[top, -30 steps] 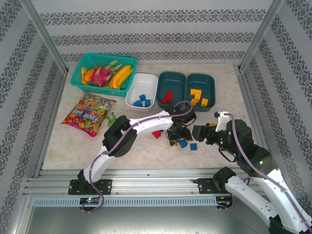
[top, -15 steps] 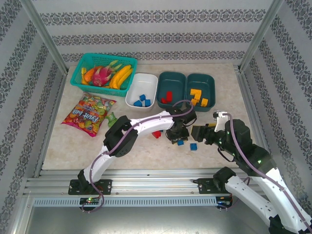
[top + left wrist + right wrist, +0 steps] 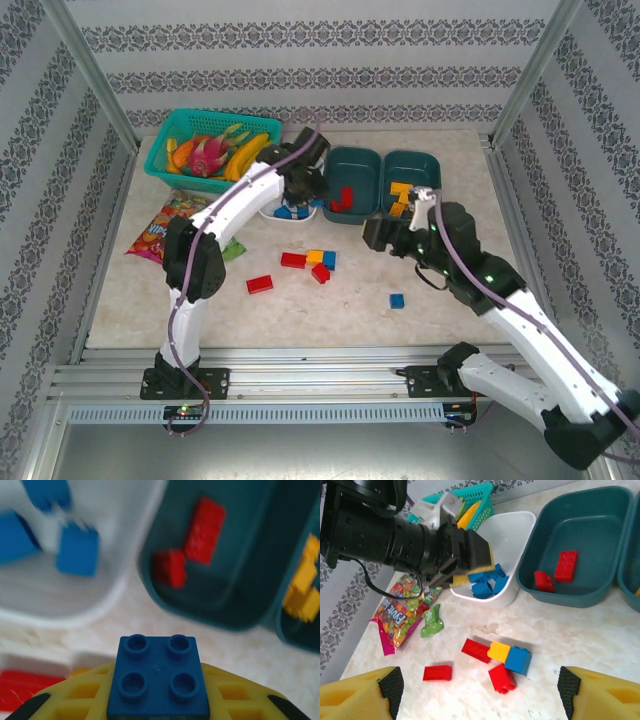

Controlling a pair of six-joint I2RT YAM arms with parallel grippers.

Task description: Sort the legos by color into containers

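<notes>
My left gripper will next move outward and down into the white container's open middle and release the blue lego, as other blue legos are already inside.
My left gripper (image 3: pixel 299 190) hangs over the white container (image 3: pixel 300 218), shut on a blue lego (image 3: pixel 159 677) between its yellow pads. That white container (image 3: pixel 75 605) holds blue legos (image 3: pixel 76 549). The nearer teal container (image 3: pixel 365 160) has two red legos (image 3: pixel 204 529), and the far teal container (image 3: pixel 425 160) has yellow ones (image 3: pixel 302 592). My right gripper (image 3: pixel 385 235) is open above the table. Below it lie loose legos: a red (image 3: pixel 477 650), a yellow (image 3: pixel 499 651), a blue (image 3: pixel 518 660), another red (image 3: pixel 502 678) and a separate red (image 3: pixel 438 672). A small blue lego (image 3: pixel 397 300) lies alone nearer the front.
A turquoise basket of fruit (image 3: pixel 210 145) stands at the back left. A colourful snack bag (image 3: pixel 160 225) and a green wrapper (image 3: pixel 433 621) lie left of the loose legos. Metal posts and patterned walls close in the table sides.
The left gripper closed on a blue lego at mid-table and carried it back to the white container. The right gripper swung back and left, toward the teal containers, and opened slightly wider.
</notes>
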